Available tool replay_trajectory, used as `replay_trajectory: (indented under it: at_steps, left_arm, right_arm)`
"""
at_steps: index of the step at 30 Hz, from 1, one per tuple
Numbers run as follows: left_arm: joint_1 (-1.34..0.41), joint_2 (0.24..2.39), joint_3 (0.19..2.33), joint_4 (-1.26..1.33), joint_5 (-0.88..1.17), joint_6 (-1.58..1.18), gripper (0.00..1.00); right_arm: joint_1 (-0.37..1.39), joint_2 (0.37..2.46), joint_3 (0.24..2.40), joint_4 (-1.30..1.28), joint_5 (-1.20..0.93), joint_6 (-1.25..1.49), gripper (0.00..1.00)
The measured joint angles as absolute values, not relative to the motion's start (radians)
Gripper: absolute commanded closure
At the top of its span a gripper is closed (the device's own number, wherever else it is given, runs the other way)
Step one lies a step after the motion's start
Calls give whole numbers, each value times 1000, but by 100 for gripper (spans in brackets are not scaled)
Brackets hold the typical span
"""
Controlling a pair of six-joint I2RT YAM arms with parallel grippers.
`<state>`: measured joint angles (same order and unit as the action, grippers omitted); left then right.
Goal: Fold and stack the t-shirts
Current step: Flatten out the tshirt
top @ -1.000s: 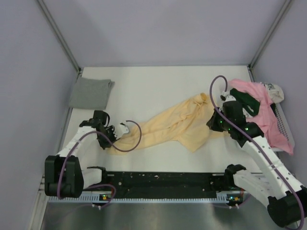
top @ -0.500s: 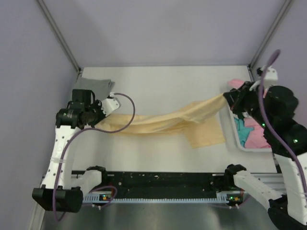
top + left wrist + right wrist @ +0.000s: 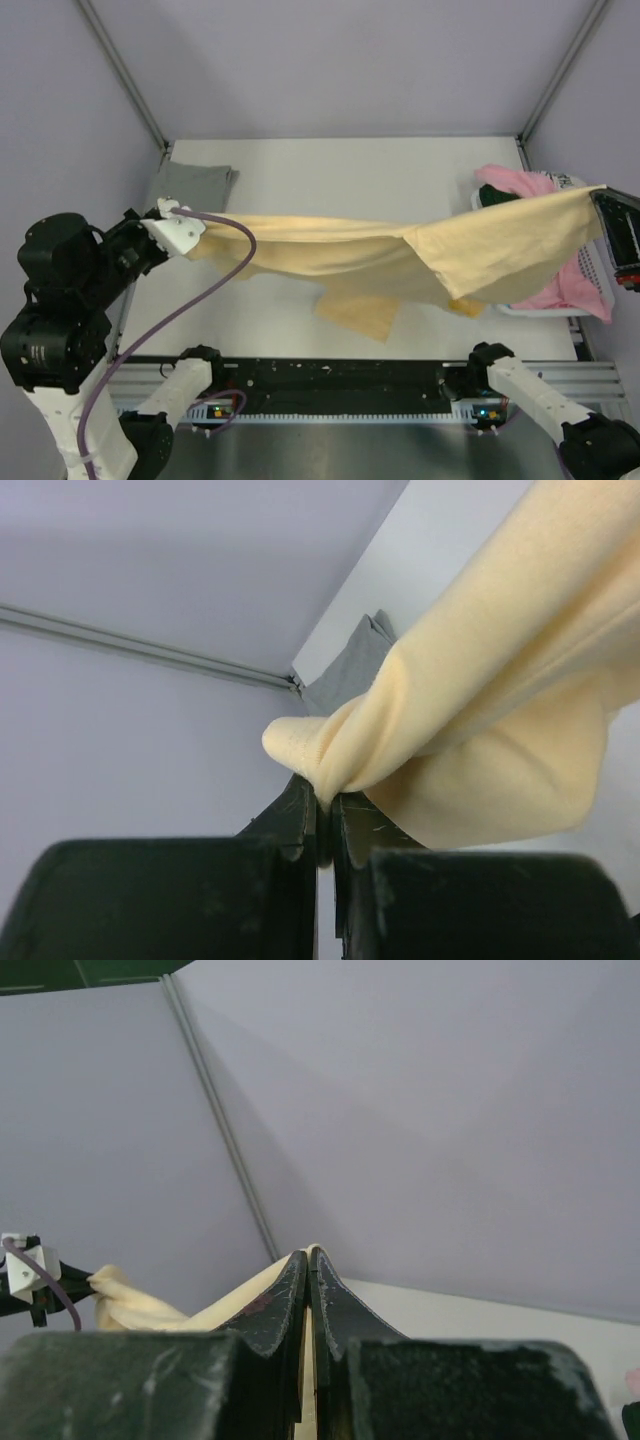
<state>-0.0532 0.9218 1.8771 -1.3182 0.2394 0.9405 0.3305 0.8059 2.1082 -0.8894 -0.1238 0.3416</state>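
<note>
I need to swing the pinched cloth end in my left gripper outward and down next, and let go of it while still above the table, as the yellow t-shirt is stretched between my two grippers and can drop spread out.
The pale yellow-peach t-shirt point(image 3: 400, 260) hangs stretched in the air between both grippers, high above the table, with a lower part point(image 3: 360, 312) drooping toward the table. My left gripper point(image 3: 185, 235) is shut on its left end; the left wrist view shows the cloth point(image 3: 480, 680) bunched between the fingertips point(image 3: 322, 802). My right gripper point(image 3: 603, 205) is shut on its right end, a thin cloth edge point(image 3: 315, 1252) pinched in the jaws. A folded grey t-shirt point(image 3: 190, 190) lies at the back left. Pink point(image 3: 570, 280) and dark green point(image 3: 497, 198) t-shirts lie in a pile at the right.
A white basket point(image 3: 520, 308) at the right edge holds the shirt pile, mostly hidden behind the hanging cloth. The table's back edge meets the grey walls point(image 3: 340, 70). The black rail point(image 3: 330, 380) with the arm bases runs along the near edge.
Both arms have risen and spread apart, lifting the yellow-peach t-shirt off the table and pulling it taut. The shirt, which lay crumpled on the table a second ago, now hangs in the air.
</note>
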Motion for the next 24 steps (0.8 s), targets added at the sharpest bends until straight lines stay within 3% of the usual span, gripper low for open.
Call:
replay_trajectory:
  at_steps: [7,11,14,17,19,20,21,22,24]
  left_arm:
    - [-53,944,1850,-1350,269,902,100]
    - [-53,1052,1737,-1348,264,866,100]
    - [-53,1179,1651,-1323,265,847,100]
    - [-53,1365,1598,-1254,267,819,91]
    - [-53,1506,1593,-1190,261,790,77]
    - [-53,1569,1595,-1153,254,774,70]
    - [-52,1632,1605,-1124,243,754,61]
    - [-52,1697,1634,-1112,229,730,52]
    - [-51,1872,1765,-1076,187,669,41]
  right_arm:
    - [331,881,2136,-860,-31,316,100]
    - [329,1110,2138,-761,63,278,100]
    - [291,1406,2190,-676,80,272,100]
    - [249,1699,2232,-597,83,279,100]
    - [227,1863,2245,-572,88,282,100]
    - [216,1958,2270,-570,88,283,96]
    - [207,2049,2297,-566,81,284,78]
    - [200,2114,2319,-566,77,287,51]
    - [189,2234,2354,-563,73,301,33]
